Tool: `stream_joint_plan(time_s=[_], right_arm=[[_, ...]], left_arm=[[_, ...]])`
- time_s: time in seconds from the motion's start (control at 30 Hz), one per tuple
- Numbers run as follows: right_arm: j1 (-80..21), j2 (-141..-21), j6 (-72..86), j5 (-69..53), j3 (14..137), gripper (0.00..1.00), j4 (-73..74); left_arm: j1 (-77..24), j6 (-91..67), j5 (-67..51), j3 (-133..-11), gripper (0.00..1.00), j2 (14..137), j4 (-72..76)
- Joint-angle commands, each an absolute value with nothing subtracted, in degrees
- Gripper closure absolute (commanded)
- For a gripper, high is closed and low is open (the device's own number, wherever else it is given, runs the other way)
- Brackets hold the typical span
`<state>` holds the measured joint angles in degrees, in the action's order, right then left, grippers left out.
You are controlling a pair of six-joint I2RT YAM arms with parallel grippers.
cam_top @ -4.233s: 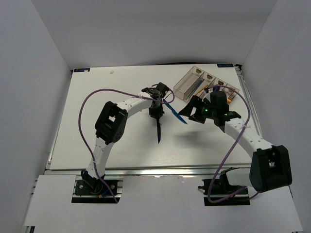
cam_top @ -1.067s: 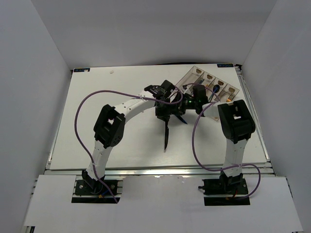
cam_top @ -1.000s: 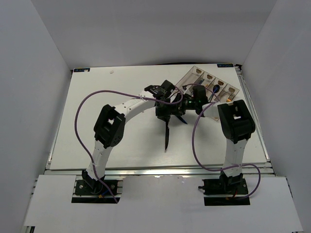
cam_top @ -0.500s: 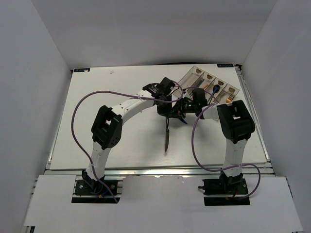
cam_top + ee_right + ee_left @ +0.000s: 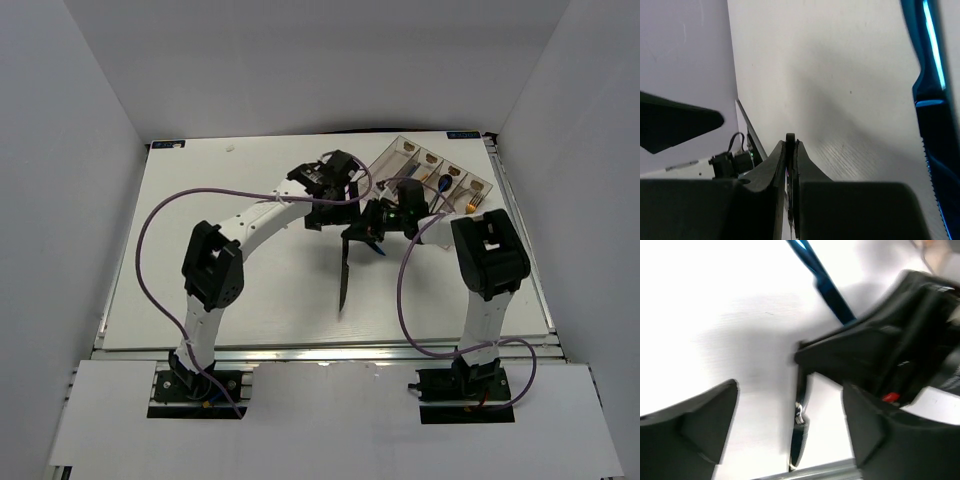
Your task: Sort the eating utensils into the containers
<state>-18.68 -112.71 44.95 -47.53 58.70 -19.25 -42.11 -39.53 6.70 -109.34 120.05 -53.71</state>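
Note:
My right gripper holds the black knife, and the tray's empty end section lies outward of the gripper. I need to swing the gripper outward, turn the knife over that section and release it there.
A black knife hangs over the middle of the table, blade toward the near edge. My right gripper is shut on its handle end; in the right wrist view the handle tip pokes out between the closed fingers. My left gripper stands wide open just behind it, holding nothing. In the left wrist view the black knife lies between my spread fingers. A blue knife lies on the table beside the right gripper. The clear tray of containers sits at the far right.
The tray's compartments hold several utensils, among them a gold piece, a dark blue one and an orange one. Both arms crowd the table's middle. White walls stand on three sides.
The right gripper reached in and shut on the black knife's handle. The left gripper, which held the knife, opened wide and rose.

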Motion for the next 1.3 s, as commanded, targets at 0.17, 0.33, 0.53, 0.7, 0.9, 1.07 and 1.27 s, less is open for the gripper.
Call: stream_joint_plan(time_s=[0.17, 0.33, 0.53, 0.7, 0.9, 1.07, 1.27], right_arm=[[-12.31, -107.58, 48.69, -36.39, 72.4, 1.0, -8.63], [-6.6, -114.67, 53.61, -27.87, 85.93, 1.0, -0.2], [-1.24, -132.58, 50.63, -24.52, 119.93, 1.0, 12.73], [2.98, -137.81, 52.03, -26.18, 127.98, 1.0, 6.48], [2.73, -140.8, 51.42, -25.84, 129.46, 1.0, 0.62], [1.85, -140.1, 45.54, -22.24, 126.57, 1.0, 0.62], [1.06, -140.8, 39.56, -20.65, 127.18, 1.0, 3.07]], left_arm=[[-39.64, -44.21, 27.85, -110.05, 0.02, 101.96, -62.23], [-37.71, -43.33, 26.1, -100.31, 0.02, 97.74, -62.57], [-37.71, -43.77, 24.0, -89.92, 0.02, 88.96, -59.51], [-37.71, -43.68, 21.63, -83.24, 0.02, 85.96, -58.36], [-37.71, -44.47, 18.55, -79.36, 0.02, 86.48, -52.83], [-37.71, -43.07, 17.14, -82.96, 0.02, 90.7, -52.47], [-37.71, -41.92, 15.13, -84.11, 0.02, 93.51, -51.07]])
